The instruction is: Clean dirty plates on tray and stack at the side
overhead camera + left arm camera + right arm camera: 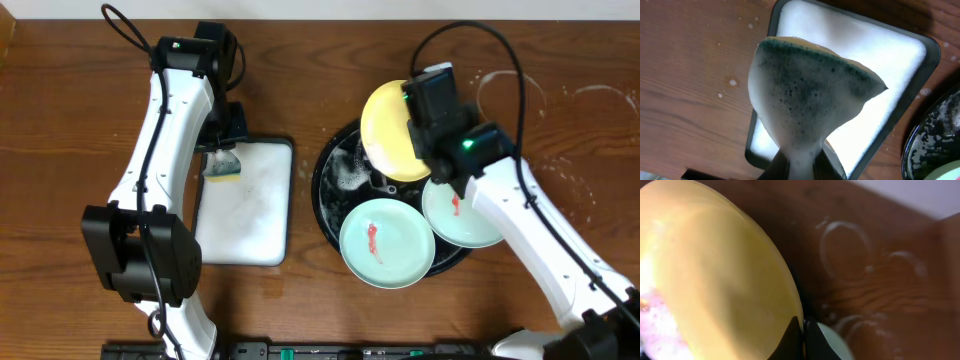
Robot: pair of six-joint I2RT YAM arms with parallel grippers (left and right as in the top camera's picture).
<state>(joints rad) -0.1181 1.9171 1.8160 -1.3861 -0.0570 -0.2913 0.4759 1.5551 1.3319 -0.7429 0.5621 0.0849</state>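
Observation:
Next, my right gripper carries the yellow plate (pixel 390 130) to the right in the overhead view and down, and releases it on the empty bare wood beside the mint-white plates.
My right gripper (pixel 415 135) is shut on the rim of the yellow plate (pixel 390 130), holding it tilted above the back of the black tray (pixel 325 190). In the right wrist view the yellow plate (pixel 715 275) fills the left, pinched between my fingers (pixel 802 335). Two mint-white plates lie on the tray, one at the front (pixel 386 242) and one at the right (pixel 460 212), each with a red smear. My left gripper (pixel 222 150) is shut on a soapy green sponge (pixel 810 95) above the white tray's back left corner.
The white rectangular tray (pixel 245 205) with suds lies left of the black tray. Whitish ring stains (pixel 845 250) mark the bare wood at the back right (pixel 570 100). The black tray's wet rim shows in the left wrist view (pixel 935 145).

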